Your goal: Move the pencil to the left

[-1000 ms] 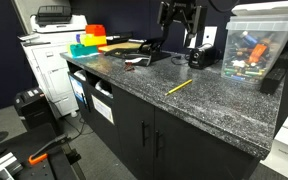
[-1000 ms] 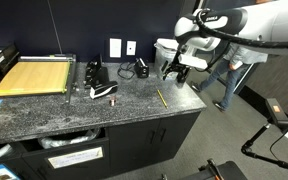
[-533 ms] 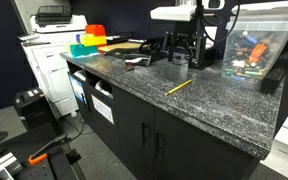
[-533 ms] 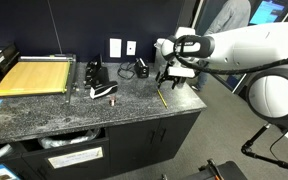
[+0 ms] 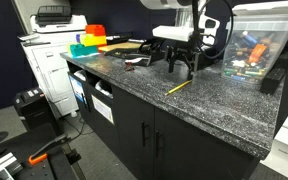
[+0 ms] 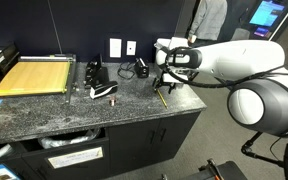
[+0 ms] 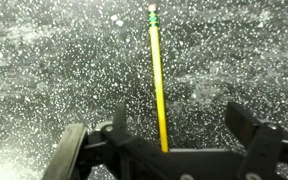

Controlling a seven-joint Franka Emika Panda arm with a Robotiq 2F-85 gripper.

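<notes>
The pencil already runs between my open fingers. My gripper comes down next toward the counter, onto the pencil's end (image 5: 187, 83) (image 7: 162, 128) opposite the eraser, and closes there.
The thin yellow pencil (image 7: 157, 80) lies flat on the dark speckled counter. In the wrist view it runs from the top centre down between my fingers, closer to one finger (image 7: 118, 118) than to the wider one (image 7: 242, 122). My gripper (image 7: 180, 122) is open and empty, hovering above the pencil's near end. In both exterior views the gripper (image 5: 179, 63) (image 6: 164, 82) hangs just above the counter, with the pencil (image 5: 178, 87) (image 6: 161, 98) lying near the front edge, partly under it.
A clear bin of items (image 5: 256, 45) stands on the counter beside the arm. A shoe (image 6: 104, 91), dark gear (image 6: 95, 72) and a yellow cutting board (image 6: 34, 76) sit further along. The counter's front edge (image 5: 174, 110) is close to the pencil.
The arm has swung in over the counter and come down, so the open gripper now hangs just above the pencil. The pencil has not moved.
</notes>
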